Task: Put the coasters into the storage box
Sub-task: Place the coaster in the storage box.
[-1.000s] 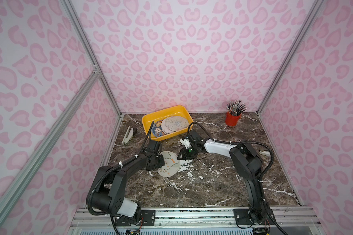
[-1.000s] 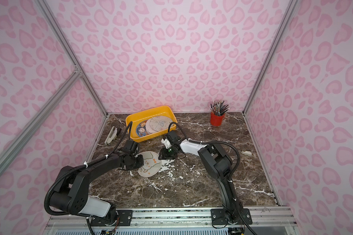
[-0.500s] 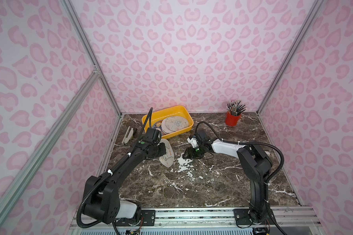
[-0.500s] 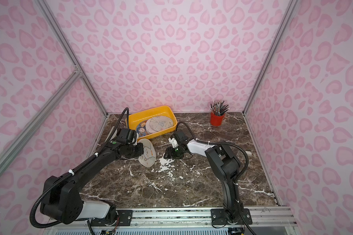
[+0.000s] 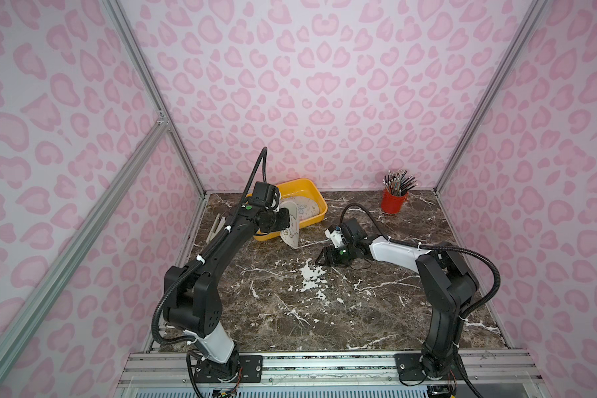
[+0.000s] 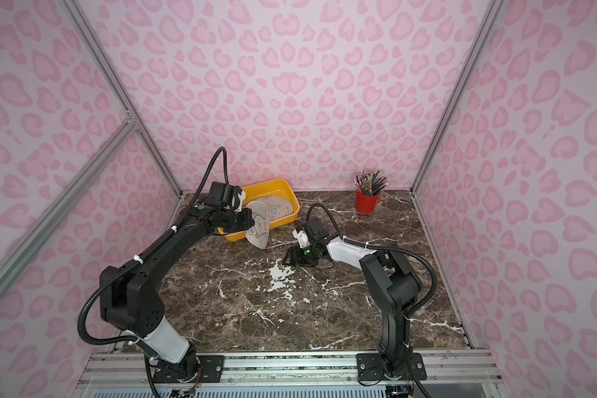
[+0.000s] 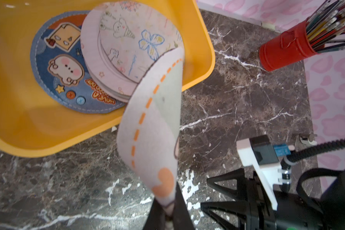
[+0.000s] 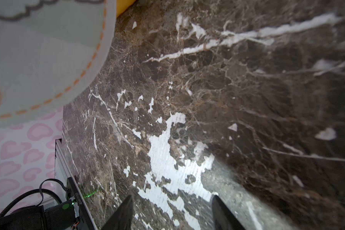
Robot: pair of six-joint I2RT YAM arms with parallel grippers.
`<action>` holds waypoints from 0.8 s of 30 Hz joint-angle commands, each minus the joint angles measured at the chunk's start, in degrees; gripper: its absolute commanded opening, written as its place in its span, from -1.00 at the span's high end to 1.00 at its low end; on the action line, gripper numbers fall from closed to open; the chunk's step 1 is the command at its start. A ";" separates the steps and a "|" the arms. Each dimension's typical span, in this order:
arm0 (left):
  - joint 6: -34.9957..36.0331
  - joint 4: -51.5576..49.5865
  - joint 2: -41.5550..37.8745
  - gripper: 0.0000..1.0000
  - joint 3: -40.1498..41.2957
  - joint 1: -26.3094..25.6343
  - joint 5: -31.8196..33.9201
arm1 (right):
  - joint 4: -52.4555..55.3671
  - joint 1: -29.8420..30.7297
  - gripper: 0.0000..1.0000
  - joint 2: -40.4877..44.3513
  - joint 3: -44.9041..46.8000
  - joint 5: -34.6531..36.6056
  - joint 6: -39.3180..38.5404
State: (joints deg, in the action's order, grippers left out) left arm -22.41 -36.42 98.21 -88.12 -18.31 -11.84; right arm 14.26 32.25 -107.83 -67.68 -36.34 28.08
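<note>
The coaster hangs partly outside the box (image 5: 319,198), so my left gripper will next move outward past the box's front rim and let go of the coaster over the stack of pale printed coasters.
My left gripper (image 5: 285,220) (image 7: 168,209) is shut on the edge of a pale coaster (image 5: 292,225) (image 6: 258,227) (image 7: 151,129) with an orange dashed border. The coaster stands on edge in the air over the front rim of the yellow storage box (image 5: 319,198) (image 6: 292,196) (image 7: 205,39). In the box lie a blue coaster with toast characters (image 7: 58,65) and a stack of pale printed coasters (image 7: 124,45) (image 5: 307,208). To the right, my right gripper (image 5: 321,258) (image 6: 287,258) (image 8: 171,207) is low over the marble, open and holding nothing.
A red pencil cup (image 5: 393,203) (image 7: 283,51) stands at the back right. A pale clip-like thing (image 5: 215,225) lies by the left wall. Pink patterned walls close in three sides. The right wrist view shows the held coaster (image 8: 38,59) close by.
The left gripper has lifted the coaster off the table and carried it back to the box's front rim. The right gripper has opened wider and drawn back to the right.
</note>
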 commanded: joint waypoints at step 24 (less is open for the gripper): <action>2.43 1.51 34.78 0.79 -32.21 9.04 -2.59 | -1.52 -6.44 -0.30 4.28 5.37 -0.95 0.40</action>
State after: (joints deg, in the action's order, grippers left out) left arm -21.02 -33.87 132.86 -119.68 -9.87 -17.47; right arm 13.21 26.06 -103.85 -62.65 -37.15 28.86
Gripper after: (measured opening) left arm 0.091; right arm 0.653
